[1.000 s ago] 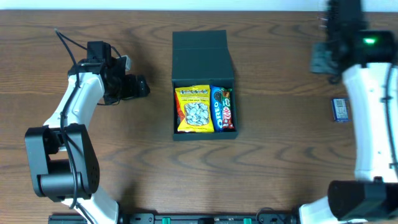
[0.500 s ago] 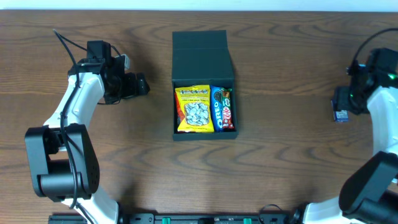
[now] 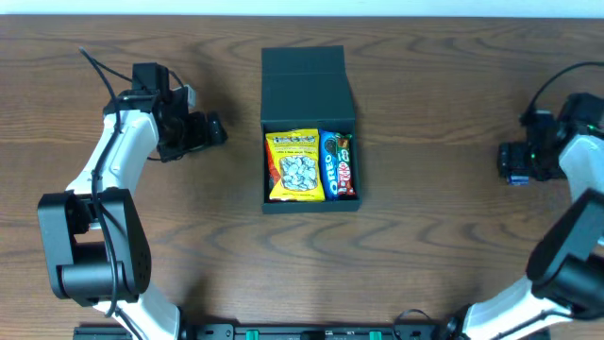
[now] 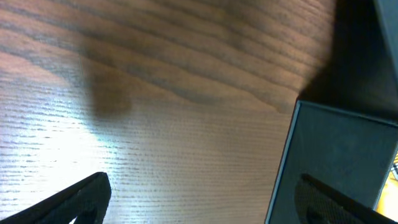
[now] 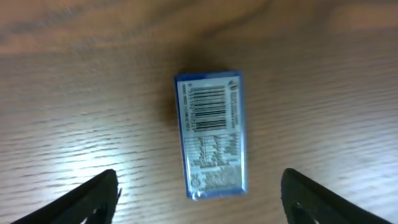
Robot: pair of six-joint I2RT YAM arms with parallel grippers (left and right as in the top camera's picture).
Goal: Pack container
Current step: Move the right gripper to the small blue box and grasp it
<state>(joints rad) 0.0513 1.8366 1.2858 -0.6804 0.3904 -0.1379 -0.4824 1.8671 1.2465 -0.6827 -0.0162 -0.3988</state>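
The small blue box is below, lined up between the open fingers of my right gripper. My right gripper will next lower them around the long sides of the small blue box (image 3: 517, 179) (image 5: 214, 137) and close.
The dark teal container (image 3: 307, 85) sits mid-table with its flap lid folded back. Inside lie a yellow snack packet (image 3: 295, 165), a blue Oreo pack (image 3: 329, 167) and a red bar (image 3: 346, 172). At the right edge a small blue packet (image 5: 211, 134) lies barcode-up on the wood. My right gripper (image 5: 202, 199) hovers over it, open, with its fingers wide on either side and not touching. From overhead that packet (image 3: 515, 177) is mostly hidden under the right gripper (image 3: 510, 162). My left gripper (image 3: 215, 132) is open and empty, left of the container's wall (image 4: 336, 149).
Bare dark wood lies between each arm and the container. The left arm's base (image 3: 90, 246) stands at the front left, and the right arm (image 3: 576, 236) runs along the right edge.
The right arm came down from the far back right onto the small blue packet, and its jaws spread wider. The left arm and the container's contents stayed put.
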